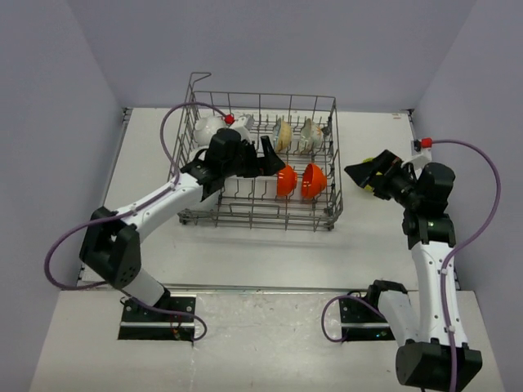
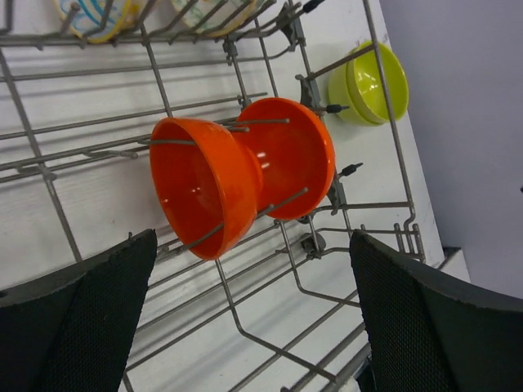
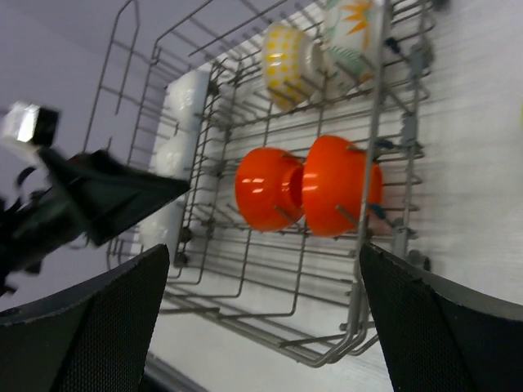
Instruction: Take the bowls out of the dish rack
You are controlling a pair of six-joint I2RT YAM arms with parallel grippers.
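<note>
The closer orange bowl's opening faces the left gripper, so the left gripper needs to move down toward the right in the top view next, with its fingers on either side of the closer orange bowl's upper rim (image 1: 281, 176) (image 2: 221, 194).
The grey wire dish rack (image 1: 253, 222) stands mid-table. Two orange bowls (image 1: 286, 181) (image 1: 314, 180) stand on edge in its front right; two cream floral bowls (image 1: 283, 135) stand in the back row and white bowls (image 1: 208, 128) along the left side. My left gripper (image 1: 274, 159) is open and empty above the rack, just left of the orange bowls (image 2: 200, 184). My right gripper (image 1: 369, 169) is open and empty outside the rack's right side, facing the orange bowls (image 3: 339, 184). Two stacked yellow-green bowls (image 2: 376, 82) lie on the table right of the rack, mostly hidden under my right gripper in the top view.
Rack tines cross in front of the orange bowls. The rack's right wall (image 3: 372, 163) stands between my right gripper and the bowls. The raised corner loop (image 1: 196, 82) is at the back left. Grey walls enclose the white table (image 1: 270, 253).
</note>
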